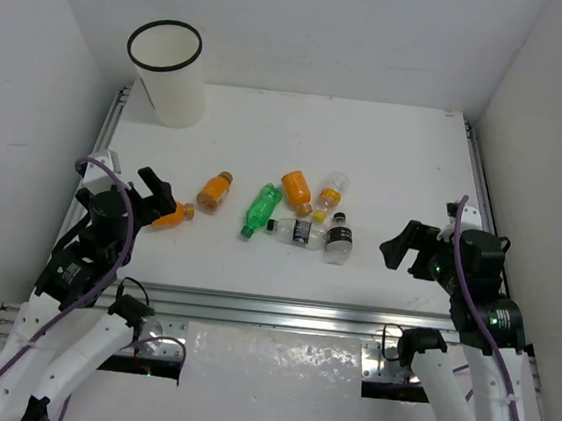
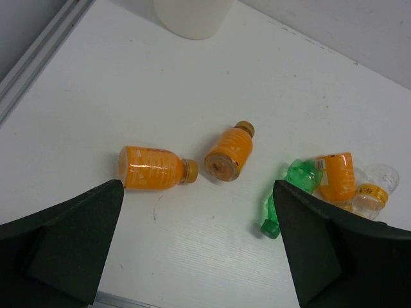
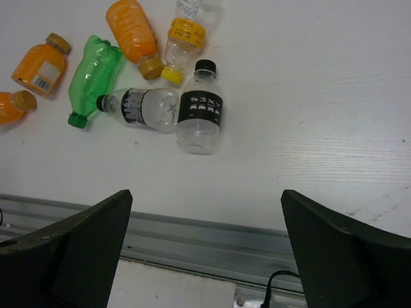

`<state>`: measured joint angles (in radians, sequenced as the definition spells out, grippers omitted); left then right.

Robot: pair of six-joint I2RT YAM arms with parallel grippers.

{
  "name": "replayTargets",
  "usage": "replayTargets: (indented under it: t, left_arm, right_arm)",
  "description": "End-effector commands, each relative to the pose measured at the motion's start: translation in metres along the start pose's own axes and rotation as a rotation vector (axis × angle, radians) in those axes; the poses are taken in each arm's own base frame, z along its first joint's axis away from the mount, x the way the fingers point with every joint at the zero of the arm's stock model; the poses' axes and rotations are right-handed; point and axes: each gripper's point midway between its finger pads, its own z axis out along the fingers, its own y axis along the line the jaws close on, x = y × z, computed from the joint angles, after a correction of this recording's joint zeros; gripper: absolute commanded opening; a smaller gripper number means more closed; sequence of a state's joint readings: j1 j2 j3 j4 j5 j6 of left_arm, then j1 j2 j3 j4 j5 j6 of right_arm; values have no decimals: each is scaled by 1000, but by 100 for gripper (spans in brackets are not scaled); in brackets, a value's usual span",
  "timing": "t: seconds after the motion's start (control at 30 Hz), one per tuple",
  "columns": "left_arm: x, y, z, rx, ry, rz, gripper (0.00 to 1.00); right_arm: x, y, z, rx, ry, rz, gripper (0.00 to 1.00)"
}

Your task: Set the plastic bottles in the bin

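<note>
My right gripper moves toward the clear black-labelled bottle and down onto its base next, as it lies below and to the left in the top view.
Several plastic bottles lie on the white table. In the top view an orange one lies just right of my left gripper, then another orange one, a green one, a third orange one, a clear yellow-capped one and two clear dark-labelled ones. The white bin stands at the far left. My left gripper is open and empty, above the table near two orange bottles. My right gripper is open and empty, short of the black-capped bottle.
A metal rail runs along the table's near edge, with more rails along the left and right sides. White walls close in the table on three sides.
</note>
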<state>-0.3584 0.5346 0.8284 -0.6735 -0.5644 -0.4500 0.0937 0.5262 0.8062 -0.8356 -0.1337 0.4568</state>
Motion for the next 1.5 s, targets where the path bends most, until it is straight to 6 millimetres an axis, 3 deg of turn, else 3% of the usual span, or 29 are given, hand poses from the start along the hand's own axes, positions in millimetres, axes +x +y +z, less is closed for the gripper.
replayTargets:
  t: [0.0,0.23,0.3,0.33,0.37,0.5,0.57,0.63,0.77,0.9,1.0,1.1,1.17,1.27,1.37,1.47]
  left_arm:
    - [-14,-3,-2,8,-43,-33,100]
    - [-13,-3,-1,12,-43,-32,100]
    - [-12,-5,0,17,-38,-29,100]
    - [-10,-6,2,14,-28,-21,100]
    - [-9,-6,3,12,-23,-18,100]
    - [-4,-7,7,7,-3,-4,100]
    - [-3,-7,8,6,1,1,100]
    - [-2,-7,9,2,5,4,100]
    - [-1,-7,10,1,10,6,100]
    - [1,-12,12,25,18,18,100]
    - [6,-20,15,56,45,38,100]
    - [14,-34,18,124,86,68,100]
    - [17,-40,20,150,101,81,100]
    - [27,-46,25,165,149,108,100]
    - [27,-54,23,203,165,108,100]
    - [25,-83,13,348,194,53,100]
  right_arm:
    - [-18,10,2,-50,-72,-5,99]
    - [-13,16,25,-102,-44,35,99]
    - [-11,19,47,-129,-4,48,99]
    - [5,14,67,-119,86,80,99]
    - [2,19,78,-148,86,81,99]
    - [22,11,127,-103,177,73,97]
    - [43,16,152,-105,274,47,94]
    - [54,22,167,-91,324,-3,92]
    - [85,6,194,-22,403,-6,83]
    - [105,1,207,-35,423,-7,76]
    - [108,-3,212,-34,413,-29,60]
    - [101,0,207,-55,364,-50,49]
    - [84,4,204,-67,297,-74,45]
    - [70,6,197,-69,275,-108,28]
    - [62,7,183,-55,256,-106,26]
    - [47,16,160,-84,196,-99,26]
